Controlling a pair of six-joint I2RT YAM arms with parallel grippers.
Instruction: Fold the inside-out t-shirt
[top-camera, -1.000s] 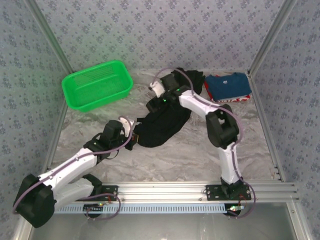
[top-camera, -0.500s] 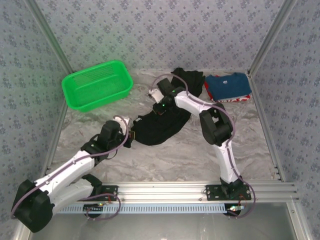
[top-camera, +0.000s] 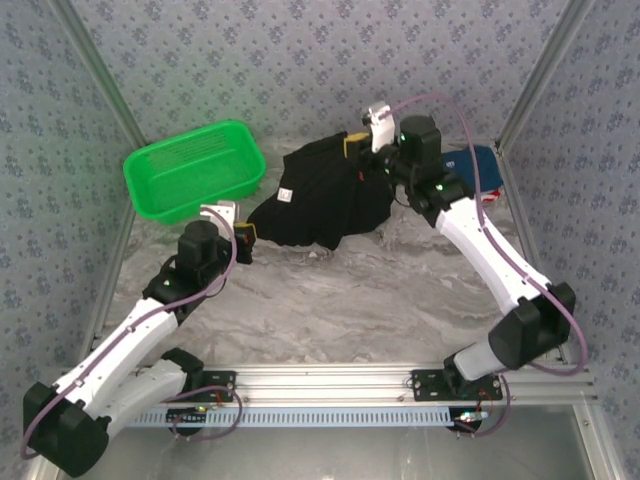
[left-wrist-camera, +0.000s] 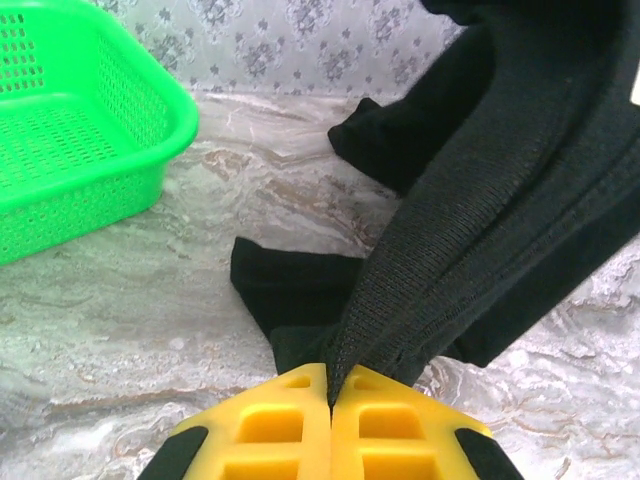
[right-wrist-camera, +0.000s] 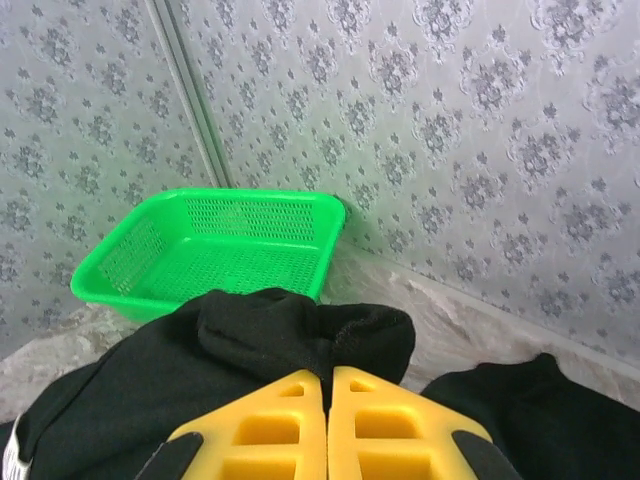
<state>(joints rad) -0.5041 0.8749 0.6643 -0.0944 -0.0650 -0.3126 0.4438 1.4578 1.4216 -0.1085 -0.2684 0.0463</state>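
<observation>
The t-shirt (top-camera: 325, 195) still hangs in folds, so my right gripper should lift high, then release the shirt while still well above the table.
The inside-out t-shirt (top-camera: 325, 195) is black and hangs stretched between both grippers above the back of the table. A small white label (top-camera: 286, 194) shows on it. My left gripper (top-camera: 244, 236) is shut on its lower left edge; in the left wrist view a hemmed black strip of the t-shirt (left-wrist-camera: 470, 200) runs out from between the yellow fingers (left-wrist-camera: 275, 425). My right gripper (top-camera: 356, 146) is raised at the back and is shut on a bunched fold of the t-shirt (right-wrist-camera: 290, 335), whose cloth bulges over the yellow fingertips (right-wrist-camera: 385, 410).
A green basket (top-camera: 195, 168) stands at the back left, close to the shirt's left side. A folded blue shirt (top-camera: 478, 165) lies at the back right, partly behind my right arm. Patterned walls enclose the marble table (top-camera: 370, 295). A metal rail (top-camera: 330, 380) runs along the front.
My right gripper shut on the shirt and lifted it up and back to the right. The shirt rose off the table and spread. My left gripper moved left, still shut on the cloth.
</observation>
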